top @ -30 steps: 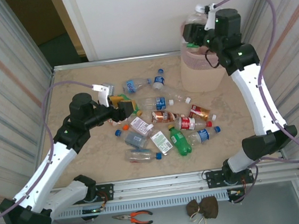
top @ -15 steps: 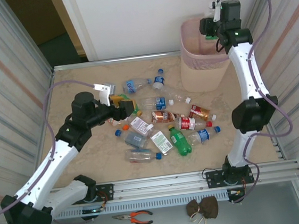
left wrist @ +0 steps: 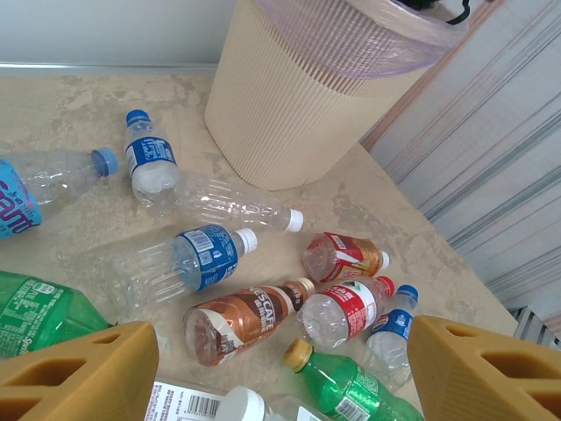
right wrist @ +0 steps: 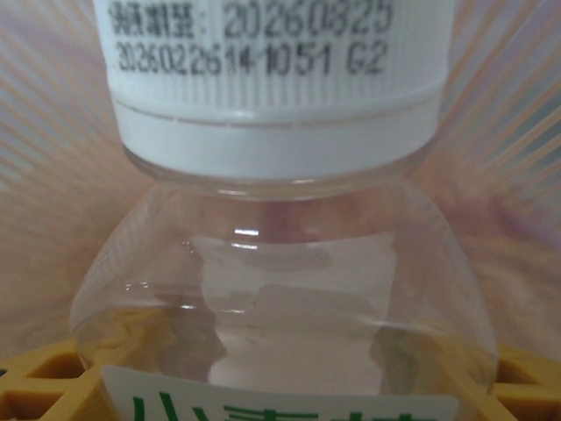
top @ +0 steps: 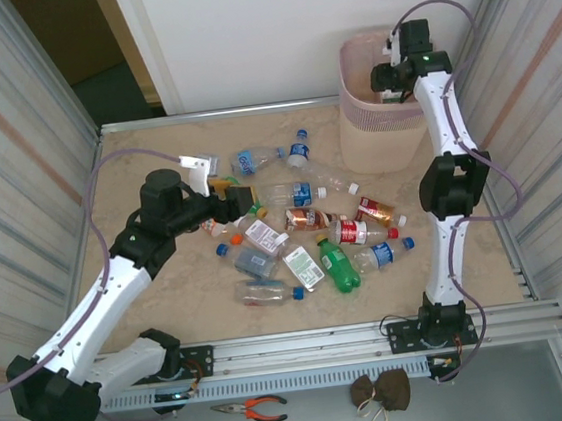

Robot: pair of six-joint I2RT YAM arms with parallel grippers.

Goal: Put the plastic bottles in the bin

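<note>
I will next lower my right gripper farther past the rim of the pale pink bin and release the clear white-capped bottle (right wrist: 280,289), because the inside of the bin is below the gripper.
Several plastic bottles (top: 310,243) lie scattered mid-table, clear and green, with blue, red, white and brown labels. My left gripper (top: 236,203) hovers open over their left side with nothing between its yellow fingers (left wrist: 79,368). Below the left gripper (left wrist: 280,351) lie a brown-labelled bottle (left wrist: 241,316), a red-labelled one (left wrist: 346,311) and a green one (left wrist: 351,390). The pale pink bin (top: 373,130) stands at the back right, and its ribbed wall (left wrist: 289,96) shows in the left wrist view. My right gripper (top: 385,75) reaches down into the bin's mouth, shut on a clear white-capped bottle (right wrist: 280,289).
Corrugated walls close in both sides of the table, and a white wall stands behind. Coloured bottle caps (top: 223,248) lie near the left gripper. Bare tabletop (top: 144,154) spreads at the back left. Pliers (top: 250,408) and a small sack (top: 380,391) rest below the front rail.
My right arm has swung from above the bin's front rim over its opening and dipped down inside, still holding the bottle. My left gripper has crept slightly right over the pile.
</note>
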